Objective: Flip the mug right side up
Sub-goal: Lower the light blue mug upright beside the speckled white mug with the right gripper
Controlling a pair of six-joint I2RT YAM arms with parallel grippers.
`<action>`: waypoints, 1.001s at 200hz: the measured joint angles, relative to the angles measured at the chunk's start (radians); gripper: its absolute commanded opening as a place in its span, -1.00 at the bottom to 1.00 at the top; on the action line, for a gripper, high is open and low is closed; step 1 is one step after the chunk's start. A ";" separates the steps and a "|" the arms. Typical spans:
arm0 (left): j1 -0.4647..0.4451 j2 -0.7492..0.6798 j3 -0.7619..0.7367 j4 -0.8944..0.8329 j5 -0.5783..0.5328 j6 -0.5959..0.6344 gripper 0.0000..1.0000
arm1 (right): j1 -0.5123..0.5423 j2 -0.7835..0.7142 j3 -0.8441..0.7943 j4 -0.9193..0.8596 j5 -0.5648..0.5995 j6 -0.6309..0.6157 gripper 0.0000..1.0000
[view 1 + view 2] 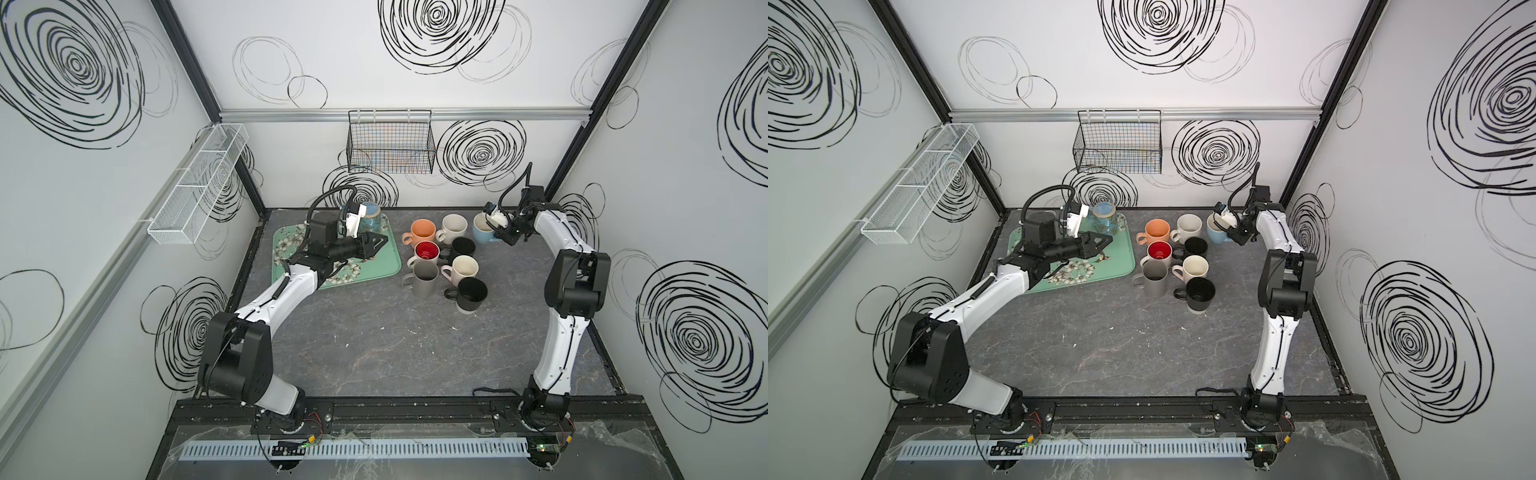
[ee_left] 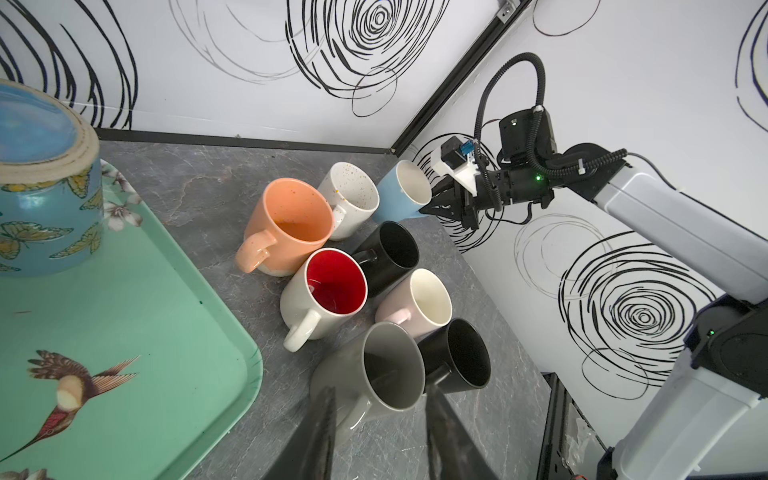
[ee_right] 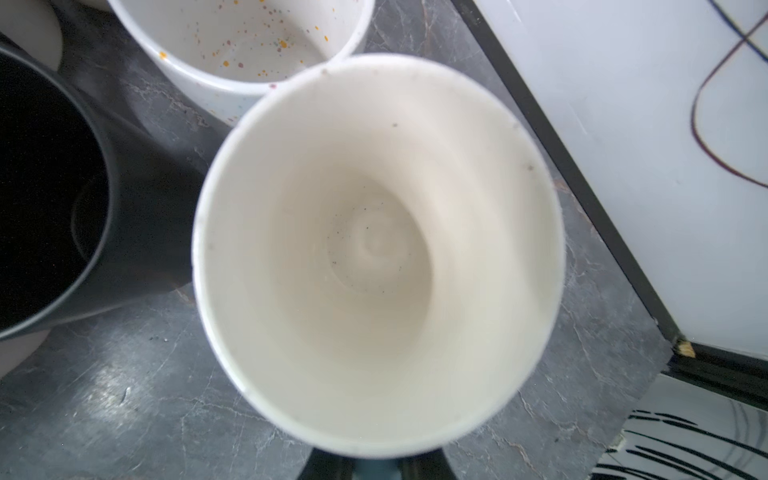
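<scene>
My right gripper needs to lower toward the bare tabletop [image 1: 481,241] beside the speckled white mug and release the light blue mug there, since its opening already faces up.
A light blue mug [image 1: 482,228] [image 1: 1216,230] [image 2: 399,195] with a cream inside [image 3: 374,249] stands mouth up at the back right of the mug cluster. My right gripper [image 1: 500,237] [image 1: 1232,237] [image 2: 428,210] [image 3: 376,465] is shut on its handle side; I cannot tell whether its base touches the table. A butterfly-patterned blue mug [image 1: 370,218] [image 1: 1104,218] [image 2: 41,178] sits upside down on the green tray [image 1: 386,266] [image 1: 1121,266] [image 2: 145,311]. My left gripper [image 1: 384,241] [image 1: 1109,240] [image 2: 380,390] hovers over the tray's right edge, open and holding nothing.
Upright mugs crowd the table beside the tray: orange [image 1: 422,232], speckled white [image 1: 453,226], red-lined [image 1: 426,252], black [image 1: 463,247], cream [image 1: 463,268], grey [image 1: 426,278] and another black [image 1: 471,293]. A black wire basket [image 1: 390,145] hangs on the back wall.
</scene>
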 measured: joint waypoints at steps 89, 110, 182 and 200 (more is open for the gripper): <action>-0.001 0.066 0.041 -0.009 0.002 -0.001 -0.26 | 0.016 0.069 0.051 -0.032 -0.011 -0.021 -0.34; -0.003 0.066 0.048 -0.009 0.003 0.000 -0.25 | 0.020 0.069 0.052 -0.023 0.004 -0.018 -0.26; -0.005 0.066 0.048 -0.019 0.004 0.001 -0.24 | 0.049 0.060 0.031 0.034 0.158 -0.007 -0.13; -0.005 0.066 0.048 -0.023 0.005 0.003 -0.24 | 0.048 0.057 0.026 0.047 0.192 -0.001 -0.13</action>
